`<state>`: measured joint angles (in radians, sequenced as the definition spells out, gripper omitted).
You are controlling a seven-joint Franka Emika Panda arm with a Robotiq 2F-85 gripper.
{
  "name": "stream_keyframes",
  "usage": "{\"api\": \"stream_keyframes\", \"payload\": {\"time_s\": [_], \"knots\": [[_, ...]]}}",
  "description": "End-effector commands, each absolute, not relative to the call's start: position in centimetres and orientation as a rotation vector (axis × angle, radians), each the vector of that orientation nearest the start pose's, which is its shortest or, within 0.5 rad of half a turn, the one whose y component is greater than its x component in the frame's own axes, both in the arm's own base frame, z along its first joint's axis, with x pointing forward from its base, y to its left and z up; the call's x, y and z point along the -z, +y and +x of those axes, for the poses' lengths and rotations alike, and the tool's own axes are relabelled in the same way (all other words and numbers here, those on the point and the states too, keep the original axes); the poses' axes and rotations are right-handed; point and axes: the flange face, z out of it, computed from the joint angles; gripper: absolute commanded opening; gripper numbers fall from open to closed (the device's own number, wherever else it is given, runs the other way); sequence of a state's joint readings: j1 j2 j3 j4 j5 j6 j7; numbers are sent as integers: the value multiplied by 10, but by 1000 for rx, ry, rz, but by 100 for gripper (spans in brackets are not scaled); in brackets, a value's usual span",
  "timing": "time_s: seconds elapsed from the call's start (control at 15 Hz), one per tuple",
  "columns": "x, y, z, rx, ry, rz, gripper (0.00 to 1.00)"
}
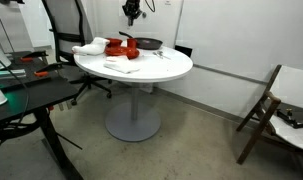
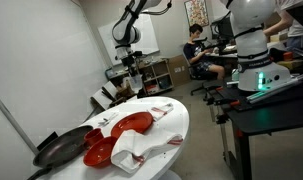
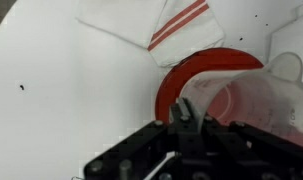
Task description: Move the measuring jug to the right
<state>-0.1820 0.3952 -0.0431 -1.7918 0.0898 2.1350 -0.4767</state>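
Note:
The gripper moves down and to the left in the wrist view next, releasing the jug on the bare tabletop beside the red plate, where it's empty.
In the wrist view a clear plastic measuring jug sits right at my gripper. One finger lies against its wall, and the jaws look shut on it. It hangs above a red plate on the round white table. In both exterior views my gripper is high above the table. The jug hangs from it, plain to see in the second view and faint in the first.
On the table are a black pan, a red plate, a red bowl, a red mug and two white cloths with red stripes. A black chair, a wooden chair and a desk stand around it.

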Motion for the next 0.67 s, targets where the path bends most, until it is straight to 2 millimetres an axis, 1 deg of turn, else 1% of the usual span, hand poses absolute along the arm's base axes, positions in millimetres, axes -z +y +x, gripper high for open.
{"api": "stream_keyframes", "payload": {"time_s": [0.0, 0.33, 0.6], "knots": [[-298, -158, 665, -84, -227, -3059, 1], [-261, -168, 699, -109, -202, -3087, 1], [-236, -176, 715, -147, -199, -3097, 1]]}}
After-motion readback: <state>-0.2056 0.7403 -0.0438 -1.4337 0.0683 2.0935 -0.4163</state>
